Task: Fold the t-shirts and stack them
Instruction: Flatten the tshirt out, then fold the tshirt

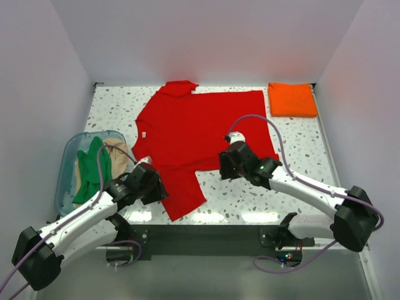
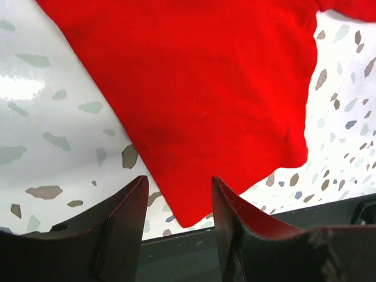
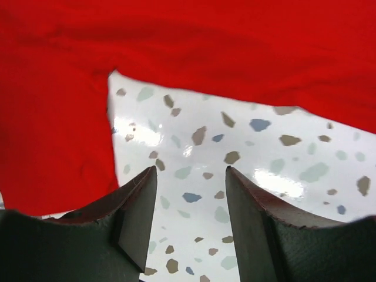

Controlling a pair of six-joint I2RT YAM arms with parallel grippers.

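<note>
The near sleeve still sticks out from the shirt's body, so my left gripper next needs to move back and go down onto the pointed corner of the near sleeve's tip (image 1: pixel 172 215) (image 2: pixel 184 214).
A bright red t-shirt (image 1: pixel 194 134) lies spread flat in the middle of the speckled table, with a small white label (image 1: pixel 144 133) near its left edge. A folded orange t-shirt (image 1: pixel 292 99) lies at the far right corner. Green (image 1: pixel 92 167) and tan (image 1: pixel 119 152) shirts sit in the tub. My left gripper (image 1: pixel 156 185) is open and empty over the red shirt's near corner (image 2: pixel 188 217). My right gripper (image 1: pixel 225 164) is open and empty over bare table beside the shirt's near edge (image 3: pixel 64 153).
A clear bluish plastic tub (image 1: pixel 67 181) stands at the left edge of the table. The table's near edge (image 2: pixel 247 214) runs just beyond the red shirt's corner. White walls enclose the table on three sides.
</note>
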